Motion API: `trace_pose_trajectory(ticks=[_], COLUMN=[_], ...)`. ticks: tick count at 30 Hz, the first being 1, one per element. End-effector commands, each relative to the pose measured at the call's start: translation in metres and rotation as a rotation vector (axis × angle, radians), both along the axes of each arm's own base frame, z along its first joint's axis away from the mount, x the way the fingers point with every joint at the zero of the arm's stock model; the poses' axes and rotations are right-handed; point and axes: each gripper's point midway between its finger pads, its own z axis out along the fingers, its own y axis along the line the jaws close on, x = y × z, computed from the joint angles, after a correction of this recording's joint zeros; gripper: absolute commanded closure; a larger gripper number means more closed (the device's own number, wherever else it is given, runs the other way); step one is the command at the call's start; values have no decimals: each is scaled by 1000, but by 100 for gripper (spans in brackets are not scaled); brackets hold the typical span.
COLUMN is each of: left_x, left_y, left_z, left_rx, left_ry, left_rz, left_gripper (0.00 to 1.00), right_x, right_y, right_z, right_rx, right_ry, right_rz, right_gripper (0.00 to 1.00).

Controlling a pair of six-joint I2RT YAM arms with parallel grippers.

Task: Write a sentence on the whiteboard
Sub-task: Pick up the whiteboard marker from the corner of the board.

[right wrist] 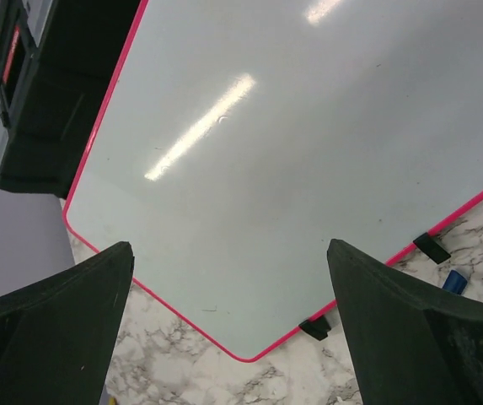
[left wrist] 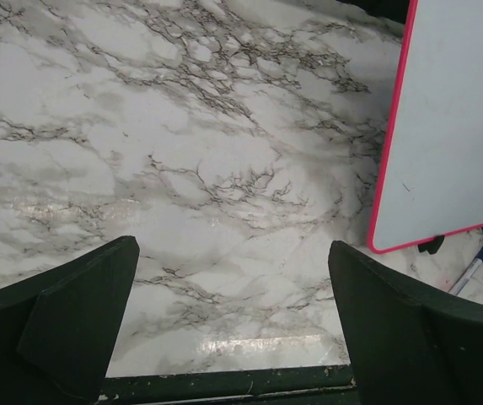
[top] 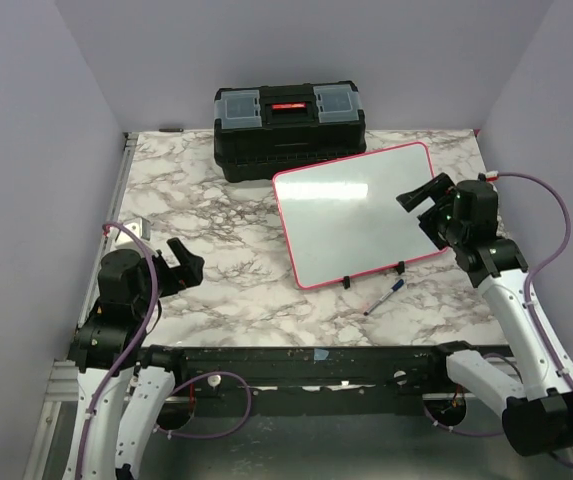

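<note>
The right gripper moves back past the whiteboard's near edge next, then turns and lowers onto the marker's white body [top: 387, 295] beside its cap. Bare marble on either side of it there is the reason.
The whiteboard [top: 361, 215] lies flat on the marble table right of centre, white and blank with a pink rim and small black feet. A blue-capped marker [top: 384, 297] lies on the table just in front of its near edge. My right gripper [top: 424, 193] hovers over the board's right part, open and holding nothing; in the right wrist view the whiteboard [right wrist: 292, 160] fills the frame between the spread fingers [right wrist: 64, 321]. My left gripper [top: 188, 258] is open over bare marble at the left, well apart from the whiteboard [left wrist: 452, 126] and the marker [left wrist: 474, 268].
A black toolbox [top: 288, 128] with a red handle stands at the back, touching or just behind the board's far left corner, and the toolbox [right wrist: 22, 93] also shows in the right wrist view. Purple walls enclose the table on three sides. A small metal bracket [top: 138, 226] sits at the left edge.
</note>
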Motion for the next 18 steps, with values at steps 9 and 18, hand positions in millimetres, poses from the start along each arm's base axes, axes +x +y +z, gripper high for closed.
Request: trace_pose_trajectory(ticks=[9,18], left_x=[3,9], left_y=[15,10], left_z=[0,-7], left_rx=[4,-3], left_ry=[-12,27], left_rz=[82,47], left_gripper=[2,2], right_x=[-35,-73], right_y=[-18,1], right_z=[-74,-106], right_rx=[-88,-170], right_ry=[330,474], right_rz=[-109,-46], right_gripper=[0,3])
